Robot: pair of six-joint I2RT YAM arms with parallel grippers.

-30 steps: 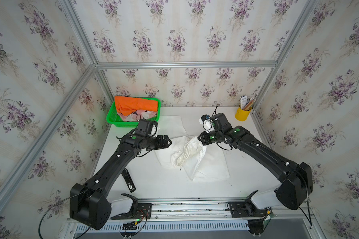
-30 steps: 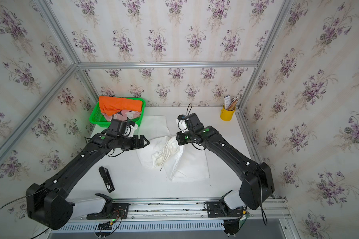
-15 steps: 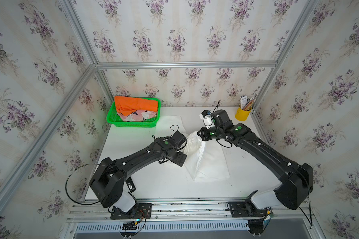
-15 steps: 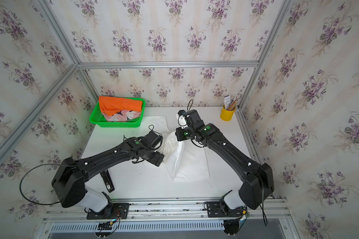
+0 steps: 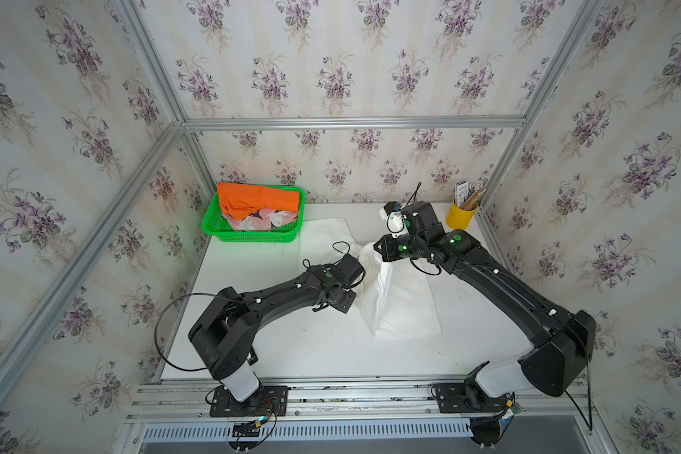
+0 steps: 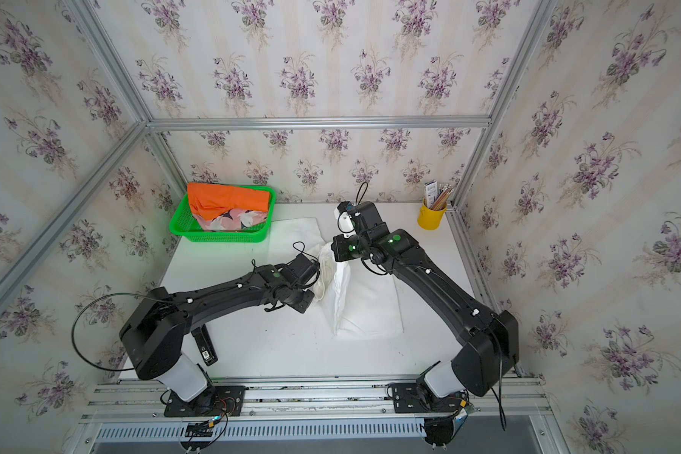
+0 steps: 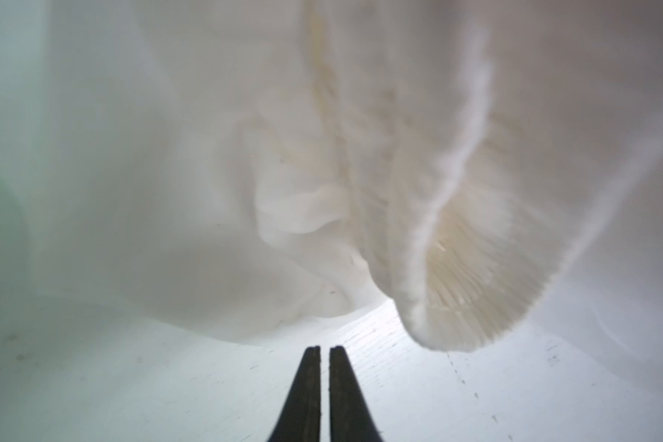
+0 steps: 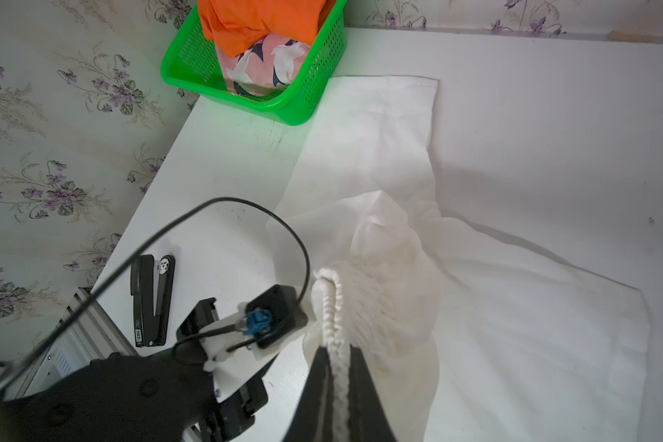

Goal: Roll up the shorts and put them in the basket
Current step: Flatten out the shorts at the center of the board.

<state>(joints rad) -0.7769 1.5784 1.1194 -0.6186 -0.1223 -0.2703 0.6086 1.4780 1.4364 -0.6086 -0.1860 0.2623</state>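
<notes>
My right gripper should lift the gathered waistband high above the middle of the table and release it there, as the white shorts lie bunched below it, legs splayed.
The white shorts (image 5: pixel 403 310) (image 6: pixel 366 310) lie mid-table, one leg flat toward the basket, the gathered waistband raised. My right gripper (image 8: pixel 337 350) (image 5: pixel 376 249) is shut on that waistband's ribbed edge and holds it off the table. My left gripper (image 7: pixel 324 347) (image 5: pixel 355 296) is shut with nothing between its fingers, low over the table just short of the hanging waistband (image 7: pixel 475 268). The orange shorts (image 5: pixel 258 198) and the pink printed shorts (image 5: pixel 260 221) sit bunched in the green basket (image 5: pixel 252 236) at the back left, also seen from the right wrist.
A yellow cup (image 5: pixel 460 218) of pencils stands at the back right corner. A black stapler (image 6: pixel 205 346) (image 8: pixel 152 300) lies near the front left edge, under my left arm. Aluminium frame posts and papered walls close in three sides.
My left arm swung from beside the basket down to the near side of the shorts, and its jaws went from open to shut. The right gripper kept its hold, with the waistband drawn more upright.
</notes>
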